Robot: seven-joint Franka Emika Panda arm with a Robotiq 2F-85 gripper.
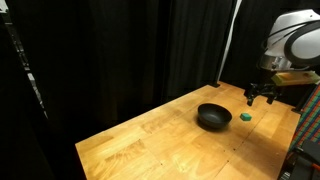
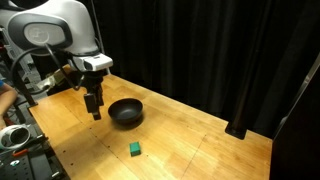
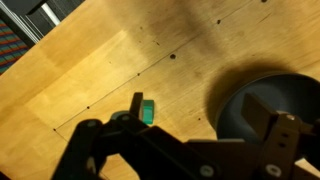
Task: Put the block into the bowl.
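Note:
The robot needs to move its gripper outward and down next, until the open fingers are on both sides of the tiny green block [image 2: 134, 149] [image 3: 147, 111].
A tiny green block [image 1: 246, 116] lies on the wooden table, a short way from the black bowl [image 1: 213, 117]. Both also show in an exterior view, the block [image 2: 134, 149] nearer the front and the bowl [image 2: 126, 112] behind it. My gripper [image 2: 95, 106] hangs above the table beside the bowl, open and empty. In the wrist view the block [image 3: 147, 111] sits next to one fingertip and the bowl [image 3: 262, 102] lies under the other finger; the gripper [image 3: 205, 113] is open.
The wooden table [image 1: 150, 140] has small dark holes in its top. Black curtains [image 1: 120, 50] stand behind it. Equipment and cables [image 2: 20, 135] sit beside the table edge near the robot base.

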